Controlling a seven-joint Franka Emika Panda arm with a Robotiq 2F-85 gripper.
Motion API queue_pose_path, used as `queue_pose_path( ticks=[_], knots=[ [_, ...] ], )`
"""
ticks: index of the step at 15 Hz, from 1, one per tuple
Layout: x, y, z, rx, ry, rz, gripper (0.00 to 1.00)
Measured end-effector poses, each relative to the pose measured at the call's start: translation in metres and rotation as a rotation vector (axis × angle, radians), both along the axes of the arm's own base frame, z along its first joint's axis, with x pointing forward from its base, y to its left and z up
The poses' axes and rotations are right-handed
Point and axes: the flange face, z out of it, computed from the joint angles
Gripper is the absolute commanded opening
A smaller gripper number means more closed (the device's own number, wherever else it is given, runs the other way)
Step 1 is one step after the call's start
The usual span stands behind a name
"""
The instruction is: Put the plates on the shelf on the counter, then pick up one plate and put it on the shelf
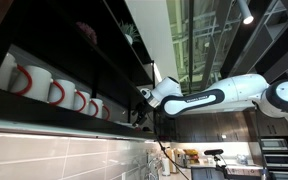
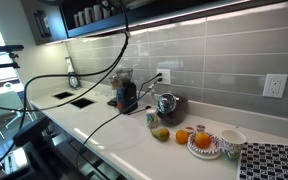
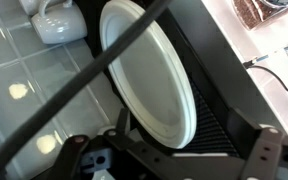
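Note:
The plate's lower rim (image 3: 180, 137) is just ahead of my gripper, between the open fingers. My gripper needs to move gently a little farther onto that rim next and close.
In the wrist view a white round plate (image 3: 149, 75) stands tilted on edge and fills the middle. Its lower rim lies between my gripper's (image 3: 184, 142) two fingers, which are wide apart and open. The left finger is close against the plate's back, and a gap shows at the right finger. The plate rests on the black shelf (image 3: 222, 112). In an exterior view my gripper (image 1: 141, 100) reaches into the long black shelf (image 1: 104, 50) at its far end. The shelf also shows in an exterior view (image 2: 94, 18), where the gripper is partly in view.
White mugs with red handles (image 1: 54, 90) line the shelf, and one mug (image 3: 56, 20) stands beside the plate. A black cable (image 3: 84, 75) crosses the wrist view. The counter (image 2: 94, 122) below holds a plate of oranges (image 2: 204, 143), a bowl (image 2: 231, 138), appliances and cables.

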Motion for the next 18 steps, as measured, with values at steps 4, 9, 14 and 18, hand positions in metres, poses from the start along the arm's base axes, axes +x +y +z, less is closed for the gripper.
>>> queue_pose_path(
  ticks=[4, 9, 14, 18],
  knots=[
    [0.01, 0.002, -0.008, -0.02, -0.013, 0.032, 1.0],
    [0.013, 0.003, -0.008, -0.033, -0.04, 0.054, 0.86],
    [0.017, -0.001, -0.012, -0.036, -0.046, 0.055, 0.45],
    [0.02, -0.004, -0.015, -0.036, -0.044, 0.051, 0.31]
  ],
)
